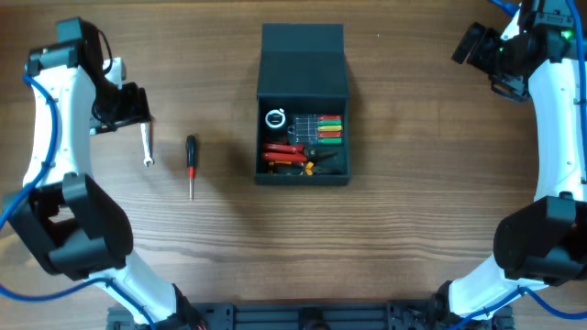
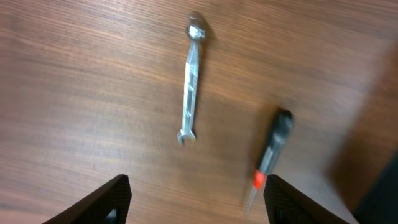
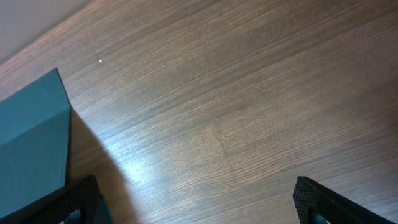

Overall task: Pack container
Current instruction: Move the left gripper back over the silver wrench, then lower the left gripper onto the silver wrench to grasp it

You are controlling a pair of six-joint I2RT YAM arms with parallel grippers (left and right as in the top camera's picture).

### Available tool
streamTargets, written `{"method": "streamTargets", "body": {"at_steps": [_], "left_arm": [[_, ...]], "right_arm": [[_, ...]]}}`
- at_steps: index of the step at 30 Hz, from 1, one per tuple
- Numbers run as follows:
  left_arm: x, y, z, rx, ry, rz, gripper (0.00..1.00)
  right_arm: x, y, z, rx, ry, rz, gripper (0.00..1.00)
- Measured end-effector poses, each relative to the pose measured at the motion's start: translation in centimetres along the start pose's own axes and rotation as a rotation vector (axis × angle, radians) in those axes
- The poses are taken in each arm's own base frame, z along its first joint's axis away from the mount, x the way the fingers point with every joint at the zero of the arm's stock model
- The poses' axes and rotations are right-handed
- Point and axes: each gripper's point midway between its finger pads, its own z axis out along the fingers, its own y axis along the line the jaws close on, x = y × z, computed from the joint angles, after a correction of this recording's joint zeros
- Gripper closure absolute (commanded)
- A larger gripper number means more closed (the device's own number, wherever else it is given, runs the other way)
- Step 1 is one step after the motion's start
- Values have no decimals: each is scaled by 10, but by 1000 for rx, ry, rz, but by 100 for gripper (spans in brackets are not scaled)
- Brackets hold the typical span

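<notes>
The silver wrench's handle is already lined up with the gap between my left gripper's open fingers. My left gripper will move down onto the far rounded end of the wrench next.
The dark teal container (image 1: 303,174) stands mid-table with its lid (image 1: 303,46) tipped back. Inside lie red-handled pliers, a row of coloured bits and a white ring. A silver wrench (image 1: 147,147) and a black-and-red screwdriver (image 1: 191,165) lie on the wood to its left. My left gripper (image 1: 136,105) hovers just behind the wrench, open and empty; its wrist view shows the wrench (image 2: 191,93) and the screwdriver (image 2: 272,152) ahead of the left gripper (image 2: 199,202). My right gripper (image 1: 472,44) is open at the far right. In its wrist view the right gripper (image 3: 196,205) is over bare wood, beside a teal corner of the container (image 3: 31,143).
Both arm bases (image 1: 83,229) stand along the near edge of the wooden table (image 1: 413,183). The container's raised lid is the tallest thing in the middle.
</notes>
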Motion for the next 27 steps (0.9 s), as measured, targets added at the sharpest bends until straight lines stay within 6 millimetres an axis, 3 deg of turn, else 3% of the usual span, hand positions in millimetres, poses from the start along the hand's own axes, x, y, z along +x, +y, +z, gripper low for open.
{"method": "streamTargets", "body": {"at_steps": [4,12,19,27], "left_arm": [[-12,1,32,11,0,-11,31],[-31,1,67,14,-20,-15,32],[-45,1,112,13,-24,50,33],[-60,1,119,8,-79,60,40]], "right_arm": [[0,0,0,0,0,0,0],[0,0,0,0,0,0,0],[0,0,0,0,0,0,0],[0,0,0,0,0,0,0]]}}
